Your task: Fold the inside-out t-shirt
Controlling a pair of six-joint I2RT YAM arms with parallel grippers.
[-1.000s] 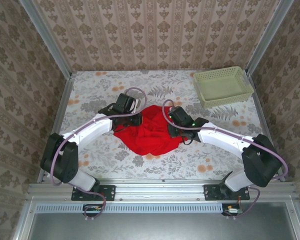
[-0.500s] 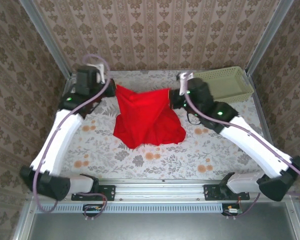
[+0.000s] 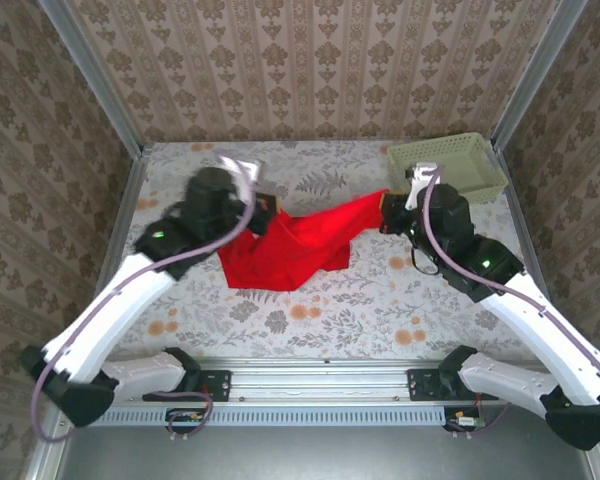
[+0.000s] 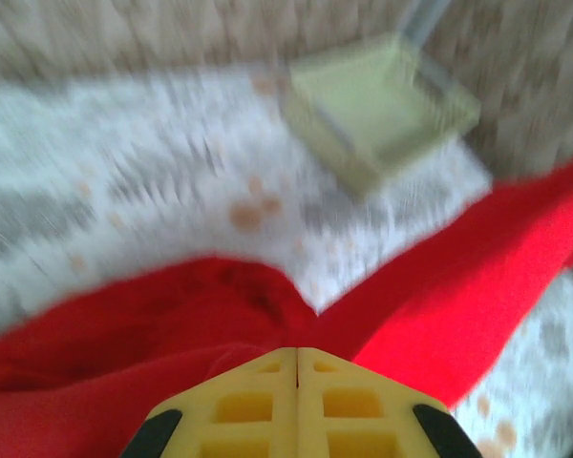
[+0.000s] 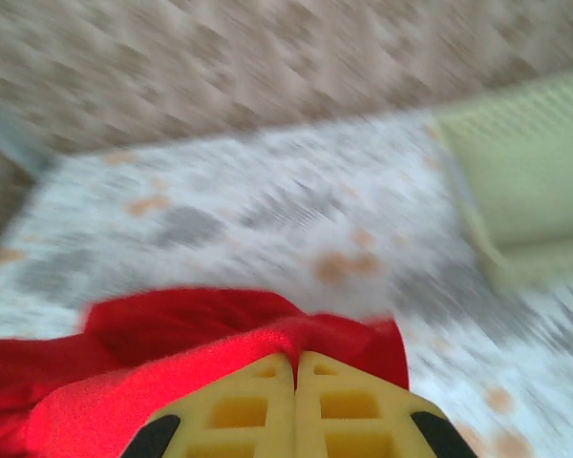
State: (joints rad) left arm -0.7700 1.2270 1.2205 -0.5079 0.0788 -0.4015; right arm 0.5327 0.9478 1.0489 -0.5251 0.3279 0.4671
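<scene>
The bare floral tablecloth lies open below my right gripper, nearer my base. I will next move it down and back to release the shirt's end there.
The inside-out t-shirt (image 3: 292, 248) is plain bright red cloth, pulled out into a wide band across the middle of the table, its lower part sagging onto the tabletop. My left gripper (image 3: 264, 216) is shut on its left end, and the yellow fingers (image 4: 258, 405) press together with red cloth (image 4: 153, 324) bunched at their tips. My right gripper (image 3: 388, 207) is shut on the shirt's right end. There a red fold (image 5: 220, 334) runs into the seam between the closed fingers (image 5: 349, 405). Both wrist views are blurred by motion.
A pale green basket (image 3: 446, 171) stands at the back right corner, just behind my right gripper, also as the basket (image 4: 374, 103) and the basket (image 5: 530, 186). The floral tablecloth (image 3: 310, 320) lies bare in front of the shirt. Patterned walls close in three sides.
Both grippers lifted the shirt from a bunched heap, swung it up toward the back and spread apart, stretching it sideways toward the right.
</scene>
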